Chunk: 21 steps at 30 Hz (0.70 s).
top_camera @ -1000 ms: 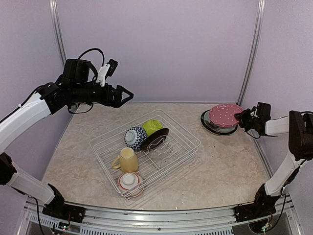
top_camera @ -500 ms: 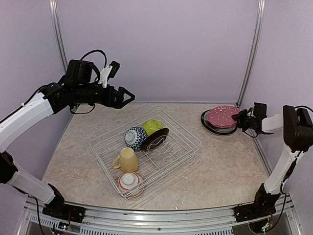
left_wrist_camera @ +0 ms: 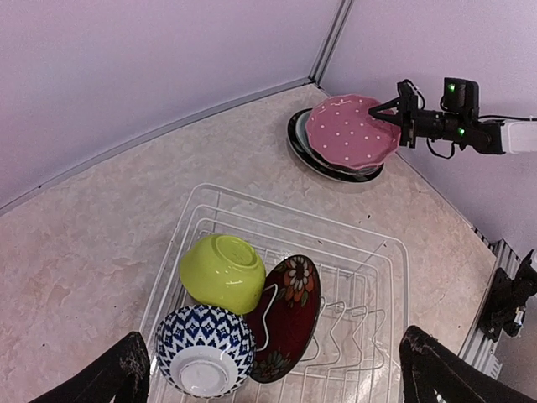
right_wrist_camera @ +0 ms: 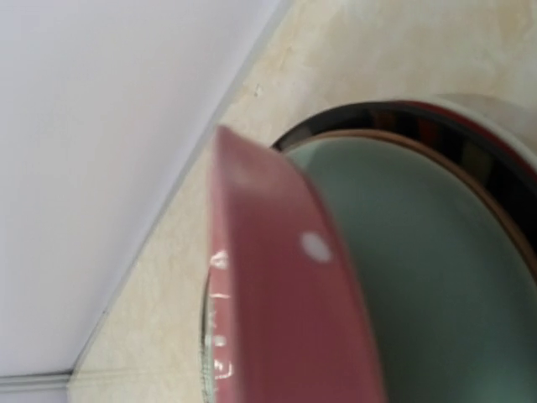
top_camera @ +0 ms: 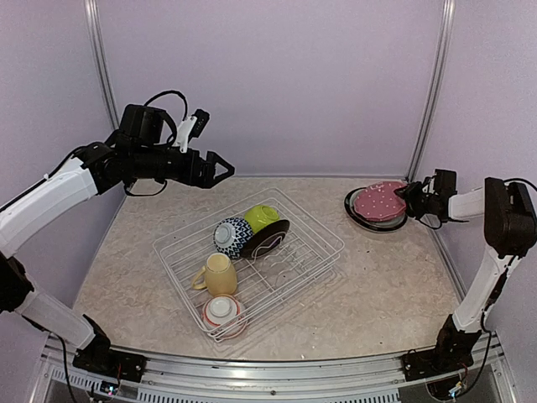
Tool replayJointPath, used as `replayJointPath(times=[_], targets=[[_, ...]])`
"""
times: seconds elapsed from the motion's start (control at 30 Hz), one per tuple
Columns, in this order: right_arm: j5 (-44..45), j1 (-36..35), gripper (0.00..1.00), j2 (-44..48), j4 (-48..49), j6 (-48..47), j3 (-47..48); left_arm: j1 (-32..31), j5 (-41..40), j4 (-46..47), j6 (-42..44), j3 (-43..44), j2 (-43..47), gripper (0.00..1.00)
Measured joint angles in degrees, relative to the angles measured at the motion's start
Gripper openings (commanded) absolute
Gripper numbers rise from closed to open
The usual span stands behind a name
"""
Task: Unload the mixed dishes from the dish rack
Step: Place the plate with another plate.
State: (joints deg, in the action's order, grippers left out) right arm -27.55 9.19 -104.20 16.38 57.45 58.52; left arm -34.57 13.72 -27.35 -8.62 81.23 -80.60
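Note:
My left gripper moves down toward the right in the top view onto the flowered plate's exposed rim (top_camera: 273, 230) (left_wrist_camera: 311, 331) next, because that rim stands clear beside empty rack slots.
The white wire dish rack (top_camera: 278, 285) holds a lime green bowl (top_camera: 261, 217), a blue-patterned bowl (top_camera: 232, 236), a dark red flowered plate (top_camera: 268, 238), a pale yellow mug (top_camera: 220, 274) and a red-white bowl (top_camera: 223, 311). My left gripper (top_camera: 221, 170) is open and empty, high above the rack's far side; in the left wrist view its fingers (left_wrist_camera: 122, 374) frame the bowls. My right gripper (top_camera: 409, 196) is shut on the rim of the pink dotted plate (top_camera: 379, 200), holding it slightly tilted on a black plate (top_camera: 369, 221) with a teal plate (right_wrist_camera: 419, 277) in it.
Purple walls close in the back and sides, with a metal post (top_camera: 428, 92) just behind the plate stack. The stack sits near the table's back right corner. Bare marble-patterned tabletop (top_camera: 394, 285) lies between the rack and the right arm.
My right gripper has lowered the pink dotted plate onto the black and teal stack and shifted slightly back. My left arm has edged right and a little down.

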Motion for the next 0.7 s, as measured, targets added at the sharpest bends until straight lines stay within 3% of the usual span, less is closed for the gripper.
replayJointPath(times=[0.17, 0.43, 0.7], targets=[[0.9, 0.0, 0.68, 0.1, -5.0, -3.8, 1.0, -1.0, -0.7, 0.0, 0.1, 0.0, 0.0, 0.99], [6.0, -0.1, 0.83, 0.7, -17.4, -10.7, 4.5, -2.1, -1.1, 0.0, 0.5, 0.0, 0.1, 0.99], [13.2, -1.1, 0.87, 0.7, -26.1, -18.0, 10.4, -2.2, -1.1, -0.1, 0.5, 0.0, 0.1, 0.99]])
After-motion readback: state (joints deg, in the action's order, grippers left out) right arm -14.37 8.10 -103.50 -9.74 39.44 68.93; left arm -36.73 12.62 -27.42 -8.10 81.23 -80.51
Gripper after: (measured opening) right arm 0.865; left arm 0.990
